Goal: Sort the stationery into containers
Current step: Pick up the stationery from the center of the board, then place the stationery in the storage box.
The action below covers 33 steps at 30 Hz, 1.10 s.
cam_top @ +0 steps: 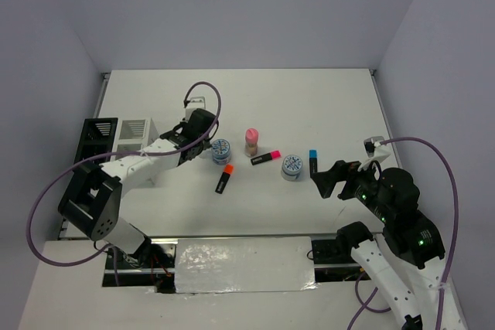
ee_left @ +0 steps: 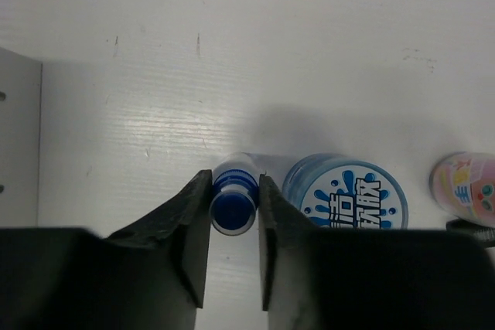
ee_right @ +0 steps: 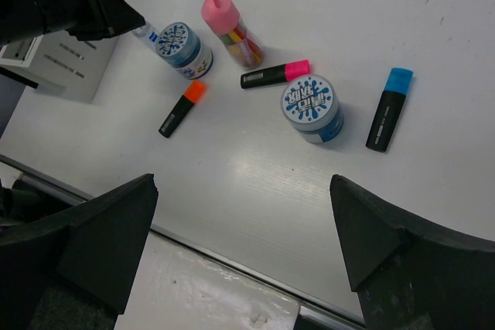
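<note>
I will lift my left gripper next and swing it past the white box, over the black pen holder's far section (cam_top: 99, 128).
My left gripper (ee_left: 233, 182) is shut on the tiny blue-capped bottle (ee_left: 233, 205), one finger on each side of its cap, right beside a round blue-white tin (ee_left: 346, 195). From above, the left gripper (cam_top: 203, 144) sits by that tin (cam_top: 221, 148). The pink glitter jar (cam_top: 251, 141), the orange (cam_top: 224, 178), pink (cam_top: 264, 158) and blue (cam_top: 312, 161) highlighters and a second tin (cam_top: 291, 166) lie mid-table. The right gripper (ee_right: 244, 191) hangs open and empty at the right. The white box (cam_top: 135, 133) and the black pen holder (cam_top: 97, 137) stand at the left.
A metal strip (cam_top: 244, 264) runs along the near edge between the arm bases. Grey walls close in the table on the far side and on both flanks. The left arm's purple cable (cam_top: 209, 98) loops above the gripper.
</note>
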Tool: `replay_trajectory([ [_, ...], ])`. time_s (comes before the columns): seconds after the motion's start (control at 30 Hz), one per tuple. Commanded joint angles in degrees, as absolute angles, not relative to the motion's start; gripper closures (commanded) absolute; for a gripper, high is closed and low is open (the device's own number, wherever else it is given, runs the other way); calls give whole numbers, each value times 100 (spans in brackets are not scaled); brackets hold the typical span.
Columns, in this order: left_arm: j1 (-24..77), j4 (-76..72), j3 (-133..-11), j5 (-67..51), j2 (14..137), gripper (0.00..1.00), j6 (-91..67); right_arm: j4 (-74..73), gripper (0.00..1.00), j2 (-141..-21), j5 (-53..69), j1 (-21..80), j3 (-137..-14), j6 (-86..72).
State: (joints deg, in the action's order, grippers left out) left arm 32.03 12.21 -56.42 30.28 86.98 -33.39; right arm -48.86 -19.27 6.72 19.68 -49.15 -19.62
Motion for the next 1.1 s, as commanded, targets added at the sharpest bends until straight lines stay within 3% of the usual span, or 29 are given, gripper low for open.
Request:
replay_trajectory([
  [0.0,3217,1090,-5871,3111,8763,71,-3313,-4597,0,-1942,721,1942,-4878,-1863],
  [0.07,3217,1186,-5923,3103,8745,85,-3322,-4597,0,-1951,721,1942,-4878,-1863],
  [0.1,3217,1239,-5950,3155,8736,98,-3348,-4605,0,-1951,721,1942,-4878,-1863],
  [0.13,3217,1309,-6002,3199,8667,100,-3375,-4605,0,-1960,721,1951,-4878,-1863],
  [0.43,2752,2802,-7099,3701,7789,100,-3472,-4641,0,-1995,729,1942,-4966,-1872],
  [0.6,1058,4039,-8163,3384,7690,100,-3533,-4492,0,-1978,1001,1942,-5036,-1960],
  [0.77,-409,4333,-9175,3270,8059,100,-3323,-4202,0,-1907,1467,1942,-4992,-2127],
  [1.07,-1362,3895,-9361,3182,8859,100,-3296,-3955,0,-1864,1942,1942,-4825,-2215],
])
